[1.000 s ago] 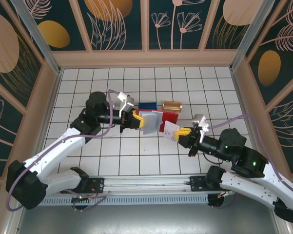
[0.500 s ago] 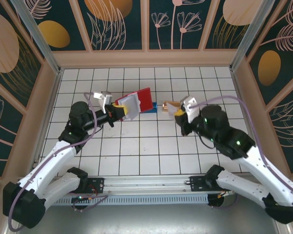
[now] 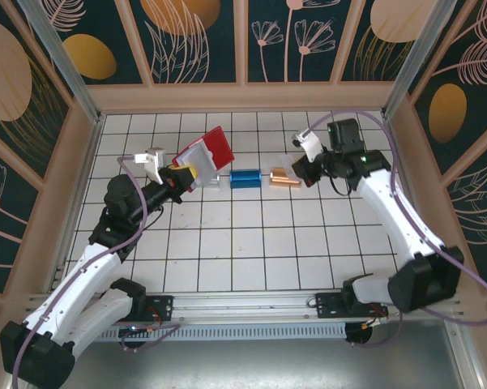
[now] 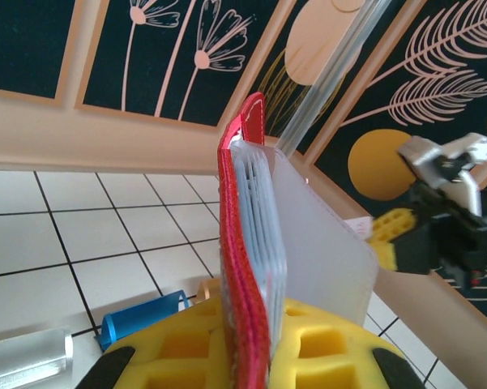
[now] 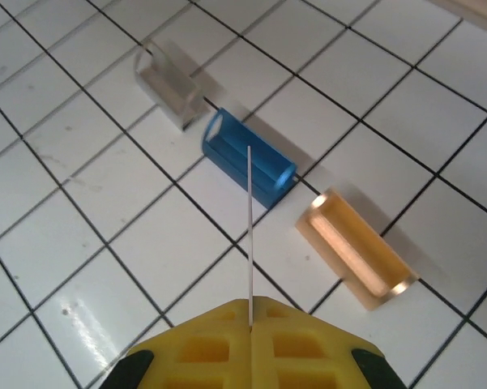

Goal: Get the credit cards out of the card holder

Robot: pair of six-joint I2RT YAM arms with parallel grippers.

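Note:
My right gripper should turn next, because the pale credit card stands at an angle to the copper block. Then it should come down over the copper block's open hollow [image 3: 284, 179] [image 5: 355, 247] and release the credit card.
The card holder [image 3: 204, 156] is a red wallet held up off the tiles, tilted, with my left gripper [image 3: 185, 172] shut on its lower edge. In the left wrist view the red cover [image 4: 241, 243] stands upright between the yellow fingers [image 4: 186, 348], with greyish pockets [image 4: 263, 219] and a pale flap [image 4: 328, 247] beside it. My right gripper [image 3: 296, 168] hangs at the back right over the copper block, shut on a thin white credit card [image 5: 249, 231] that I see edge-on. A black card is not in view.
Three blocks lie in a row on the white tiles: a clear silver one [image 5: 168, 85], a blue one [image 3: 245, 178] and a copper one [image 3: 285, 177]. Wooden walls ring the table. Open tiles stretch across the front half.
The left gripper carried the wallet up and to the back left. The right arm pulled away with the white card and swung to the back right, over the copper block.

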